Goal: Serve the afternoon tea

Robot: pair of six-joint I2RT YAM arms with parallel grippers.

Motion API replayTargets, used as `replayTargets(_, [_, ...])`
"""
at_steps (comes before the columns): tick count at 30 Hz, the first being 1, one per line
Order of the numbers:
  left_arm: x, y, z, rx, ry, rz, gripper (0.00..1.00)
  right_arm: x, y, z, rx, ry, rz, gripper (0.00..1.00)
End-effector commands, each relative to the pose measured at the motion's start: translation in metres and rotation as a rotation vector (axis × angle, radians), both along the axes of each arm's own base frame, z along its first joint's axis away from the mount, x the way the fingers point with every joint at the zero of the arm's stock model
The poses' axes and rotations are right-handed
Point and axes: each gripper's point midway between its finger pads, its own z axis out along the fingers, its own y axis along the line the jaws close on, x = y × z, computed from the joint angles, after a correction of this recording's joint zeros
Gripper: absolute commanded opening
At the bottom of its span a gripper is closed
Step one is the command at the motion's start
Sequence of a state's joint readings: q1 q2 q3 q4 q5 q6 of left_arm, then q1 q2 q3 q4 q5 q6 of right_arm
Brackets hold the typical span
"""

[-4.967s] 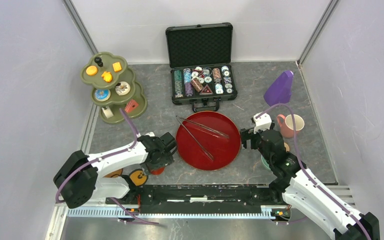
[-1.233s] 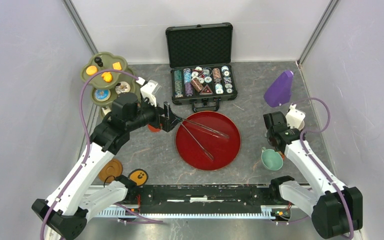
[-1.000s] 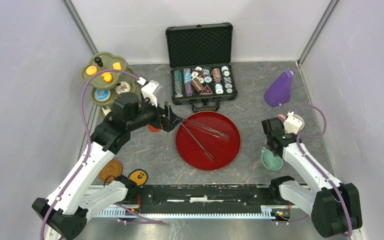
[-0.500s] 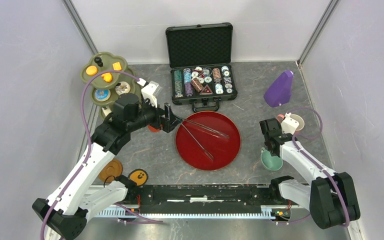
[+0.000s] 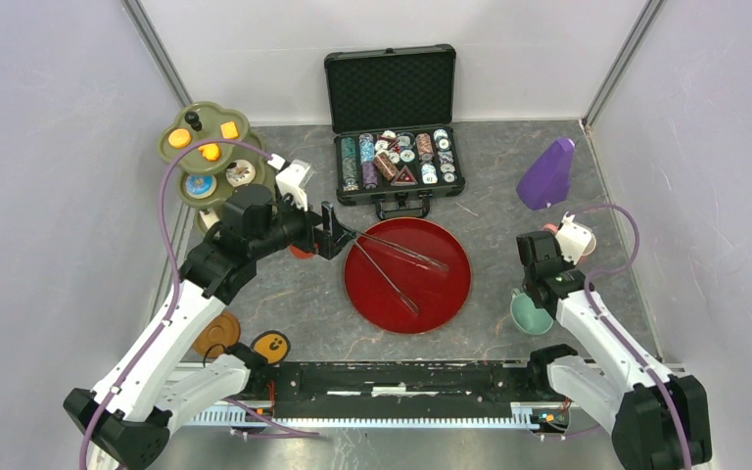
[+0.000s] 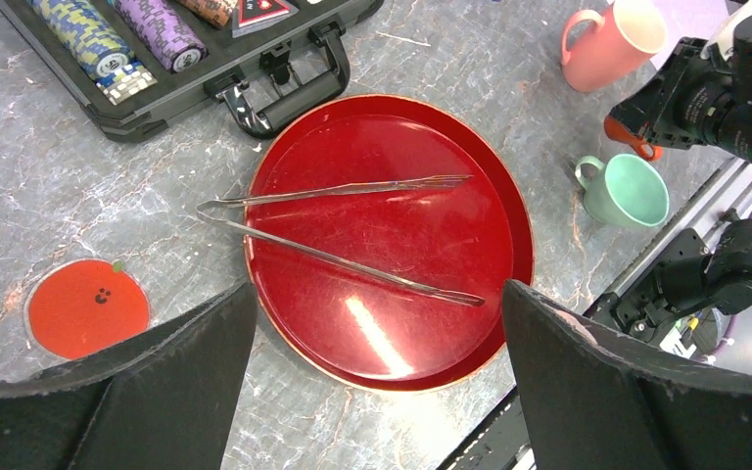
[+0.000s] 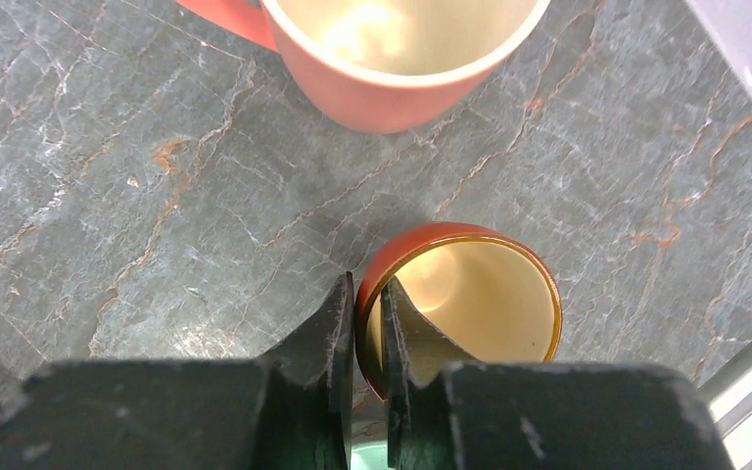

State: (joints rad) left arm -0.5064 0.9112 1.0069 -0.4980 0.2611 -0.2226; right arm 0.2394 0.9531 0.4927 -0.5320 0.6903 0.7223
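The orange cup goes left in the top view across the tray with my right gripper next, then down onto the orange saucer [image 6: 88, 306], matching its colour.
In the right wrist view my right gripper [image 7: 367, 304] is shut on the rim of the orange cup [image 7: 470, 304], one finger inside and one outside. The pink cup [image 7: 401, 59] stands just beyond it, and a sliver of the teal cup [image 7: 370, 455] shows below. From above, the right gripper [image 5: 539, 257] hides the orange cup, with the teal cup [image 5: 531, 313] close by. My left gripper [image 5: 338, 233] hangs wide open at the tray's left edge, over an orange saucer [image 6: 88, 306]. The olive-green stand [image 5: 217, 166] at the back left carries biscuits, donuts and a cake slice.
A dark-red tray [image 5: 441, 289] holding metal tongs [image 5: 397, 257] lies in the middle. An open case of poker chips [image 5: 397, 162] stands behind it. A purple object [image 5: 546, 174] sits at the back right. Two saucers [image 5: 217, 333] [image 5: 272, 345] lie near the left arm's base.
My right gripper has closed from open onto the orange cup's rim, and its arm has shifted slightly. The left arm has moved the orange saucer back, let it go and risen.
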Motion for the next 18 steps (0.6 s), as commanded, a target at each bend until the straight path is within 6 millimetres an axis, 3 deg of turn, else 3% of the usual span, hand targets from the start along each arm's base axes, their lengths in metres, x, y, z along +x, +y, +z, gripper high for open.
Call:
replayTargets(1, [0.006,0.003,0.016,0.006,-0.102,0.006,1.0,0.013,-0.007,0.031,-0.082,-0.07,0.058,0.0])
replayTargets(4, [0.008,0.003,0.027,-0.037,-0.093,0.037,1.0,0.028,0.013,0.058,-0.078,-0.093,0.269,0.0])
replayTargets(11, [0.014,-0.001,0.091,-0.194,-0.126,0.107,1.0,0.064,0.105,0.144,-0.013,-0.43,0.873,0.0])
replayTargets(15, [0.023,0.018,0.133,-0.242,-0.236,0.218,1.0,0.084,0.17,0.165,0.064,-0.427,1.11,0.0])
replayTargets(18, [0.022,0.048,0.156,-0.263,-0.349,0.35,1.0,0.092,0.241,0.173,0.043,-0.399,1.277,0.0])
